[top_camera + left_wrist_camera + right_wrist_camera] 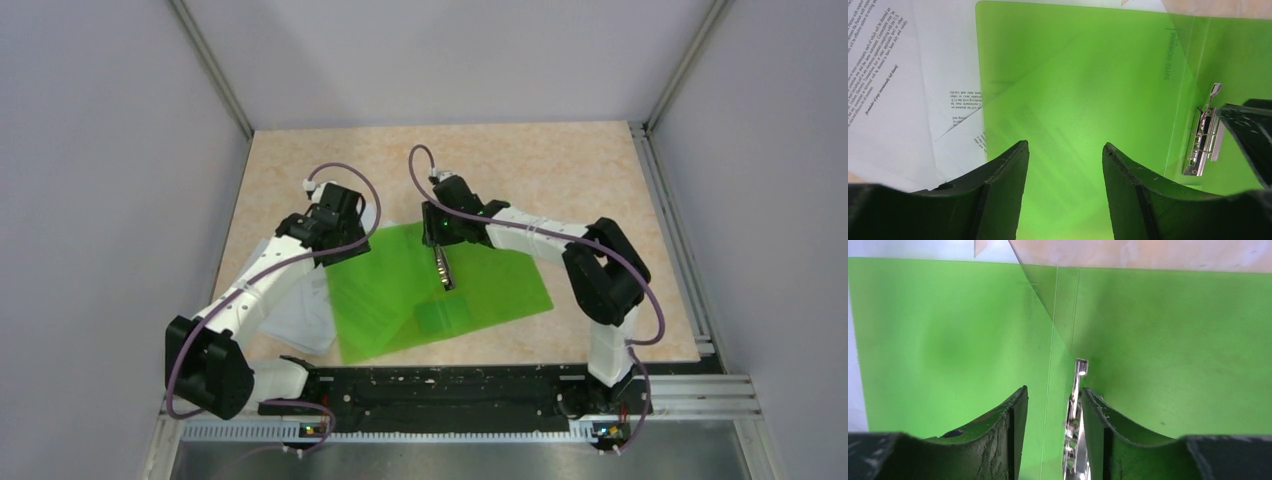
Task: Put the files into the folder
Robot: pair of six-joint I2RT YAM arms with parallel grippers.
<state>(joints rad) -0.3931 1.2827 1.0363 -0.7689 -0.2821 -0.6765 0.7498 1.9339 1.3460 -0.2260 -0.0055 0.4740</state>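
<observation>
My right gripper moves back along the clip [443, 268] and down onto the clip's raised bar next, because the sheets lie under the green cover.
The green folder [490, 285] lies open on the table. Its metal clip [443, 268] runs along the spine. The files [300, 322], white printed sheets, lie at its left edge under my left arm. In the left wrist view the sheets [898, 100] reach under the translucent green cover [1073, 75] and show through it. My left gripper [345, 243] is open and empty over the left cover [1064, 146]. My right gripper [440, 248] is open, and the clip [1076, 390] stands between its fingers, close to the right one [1054, 389].
Grey walls close in the table on three sides, with a metal rail [690, 300] along the right edge. The tan tabletop [560, 170] stretches behind the folder. My right finger [1248, 135] shows beside the clip [1203, 145] in the left wrist view.
</observation>
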